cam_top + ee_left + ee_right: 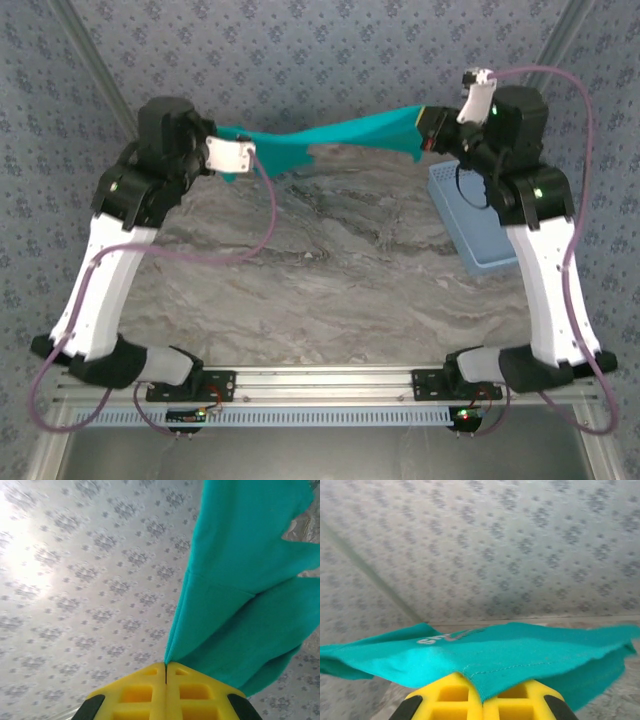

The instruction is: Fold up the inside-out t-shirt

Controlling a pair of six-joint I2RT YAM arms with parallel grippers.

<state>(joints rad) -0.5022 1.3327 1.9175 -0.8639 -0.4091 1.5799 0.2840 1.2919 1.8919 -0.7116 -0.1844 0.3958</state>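
Observation:
The shirt (pixel 520 652) hangs in the air, so I will next lower my right gripper toward the marble tabletop's far part below it and let the hem corner go.
The inside-out t-shirt (pixel 340 138) is teal-green cloth, stretched in the air between both arms above the far edge of the marble table. My left gripper (pixel 165 672) is shut on one end of it; the cloth (pixel 240 595) hangs away to the right of the yellow fingers (pixel 135 692). My right gripper (pixel 482 697) is shut on a stitched hem corner, and the shirt (pixel 520 652) spreads out flat above its yellow fingers (pixel 447 695). Faint pale lettering shows on the cloth in the right wrist view. In the top view the left gripper (pixel 246 150) and right gripper (pixel 428 128) hold opposite ends.
A light blue plastic mesh basket (pixel 475 225) lies at the table's right side under the right arm. The grey marble tabletop (pixel 320 280) lies below the shirt. Patterned fabric walls (pixel 300 50) close in the back and sides.

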